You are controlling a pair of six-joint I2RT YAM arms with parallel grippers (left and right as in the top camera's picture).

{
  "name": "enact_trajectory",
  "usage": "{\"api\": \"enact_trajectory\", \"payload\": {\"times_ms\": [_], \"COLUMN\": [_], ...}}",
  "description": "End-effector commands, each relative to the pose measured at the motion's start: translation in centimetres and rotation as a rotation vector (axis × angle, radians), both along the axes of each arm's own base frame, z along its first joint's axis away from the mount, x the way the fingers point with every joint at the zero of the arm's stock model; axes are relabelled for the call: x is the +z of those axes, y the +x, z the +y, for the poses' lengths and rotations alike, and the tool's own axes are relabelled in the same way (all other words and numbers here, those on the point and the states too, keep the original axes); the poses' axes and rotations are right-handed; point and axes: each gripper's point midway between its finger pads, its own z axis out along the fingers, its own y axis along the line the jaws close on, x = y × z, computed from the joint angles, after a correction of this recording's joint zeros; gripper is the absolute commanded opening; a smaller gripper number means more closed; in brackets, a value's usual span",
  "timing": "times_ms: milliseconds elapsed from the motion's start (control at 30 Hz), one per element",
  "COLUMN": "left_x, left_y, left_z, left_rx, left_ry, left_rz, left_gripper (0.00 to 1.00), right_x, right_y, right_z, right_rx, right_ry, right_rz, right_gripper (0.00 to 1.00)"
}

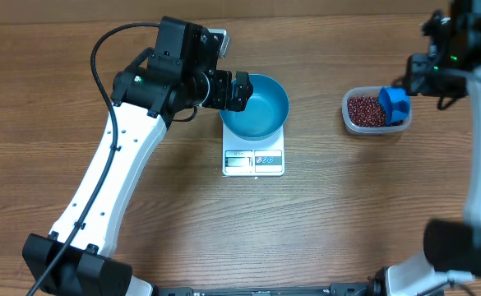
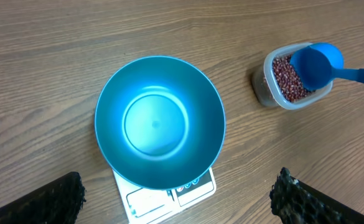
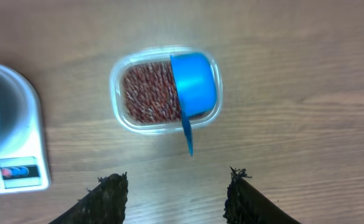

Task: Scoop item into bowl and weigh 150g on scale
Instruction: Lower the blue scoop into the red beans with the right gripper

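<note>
The robot's right gripper should next go down toward the tub (image 3: 121, 68) and bring its open fingers around the blue scoop's handle, because that handle sticks out past the tub's rim, clear of the beans.
The blue bowl (image 1: 256, 105) (image 2: 160, 121) stands on the white scale (image 1: 253, 161) (image 2: 169, 193) and holds nothing. Red-brown beans (image 3: 147, 93) (image 1: 362, 108) fill a clear tub (image 3: 121, 68). A small blue scoop (image 3: 194, 78) (image 1: 394, 104) rests on the tub's right part, its handle pointing toward my right gripper (image 3: 175, 186). That gripper is open, apart from the handle, with nothing between its fingers. My left gripper (image 2: 178, 205) (image 1: 238, 90) is wide open at the bowl's left rim, holding nothing.
The wooden table (image 1: 347, 205) carries only the scale and the tub (image 1: 372, 112), with the tub about a hand's width to the right of the scale. The left arm (image 1: 117, 156) stretches across the table's left half.
</note>
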Motion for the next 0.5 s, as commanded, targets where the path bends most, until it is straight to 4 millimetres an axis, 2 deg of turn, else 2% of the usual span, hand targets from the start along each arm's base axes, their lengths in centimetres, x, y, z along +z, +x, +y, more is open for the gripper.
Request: {"api": "enact_trajectory", "payload": {"times_ms": [0, 67, 233, 333, 467], "left_x": [0.5, 0.5, 0.3, 0.3, 0.3], "left_y": [0.5, 0.6, 0.9, 0.9, 1.0], "left_z": [0.3, 0.5, 1.1, 1.1, 1.2], "left_rx": [-0.003, 0.005, 0.033, 0.033, 0.035], "left_ry": [0.018, 0.026, 0.060, 0.060, 0.062], "left_rz": [-0.033, -0.035, -0.047, -0.047, -0.047], "left_gripper": [1.00, 1.00, 1.00, 1.00, 1.00], "right_x": [-0.5, -2.1, -8.0, -10.0, -11.1], "right_y": [-0.8, -0.8, 0.0, 0.5, 1.0], "right_z": [0.1, -0.1, -1.8, -2.2, -1.7], "right_rx": [-0.026, -0.030, -0.060, -0.022, 0.059], "right_ry": [0.027, 0.026, 0.017, 0.013, 0.051], "right_rz": [-0.025, -0.030, -0.009, -0.017, -0.039], "right_gripper": [0.52, 0.52, 0.52, 0.52, 0.48]}}
